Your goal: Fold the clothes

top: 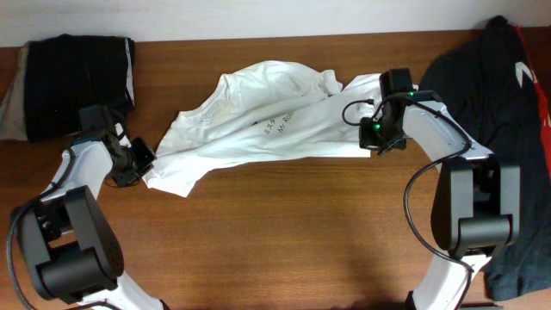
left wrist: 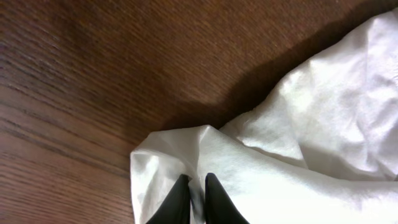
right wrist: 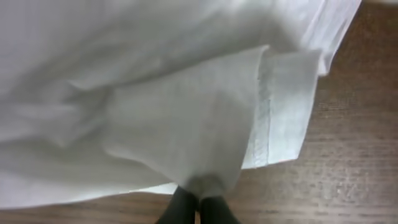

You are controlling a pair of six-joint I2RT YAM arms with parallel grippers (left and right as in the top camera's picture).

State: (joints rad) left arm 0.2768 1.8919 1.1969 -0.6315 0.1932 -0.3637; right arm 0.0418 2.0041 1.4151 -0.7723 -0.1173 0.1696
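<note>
The shirt lies crumpled, so my left gripper will rise, carry the thin edge outward and release it from up high, to fall onto the far wood (top: pixel 170 66) beside the folded bundle.
The white T-shirt (top: pixel 258 120) lies crumpled across the middle of the wooden table, dark lettering facing up. My left gripper (top: pixel 142 164) is at its left corner, shut on a pinch of the white cloth (left wrist: pixel 198 186). My right gripper (top: pixel 372 138) is at the shirt's right edge, shut on a fold of cloth (right wrist: pixel 199 190), with a hemmed edge (right wrist: pixel 273 118) hanging beside it. The shirt stretches between the two grippers.
A folded black and beige bundle (top: pixel 73 73) sits at the back left, close to my left arm. A black garment with red and white marks (top: pixel 508 95) lies along the right side under my right arm's base. Bare wood lies in front of the shirt.
</note>
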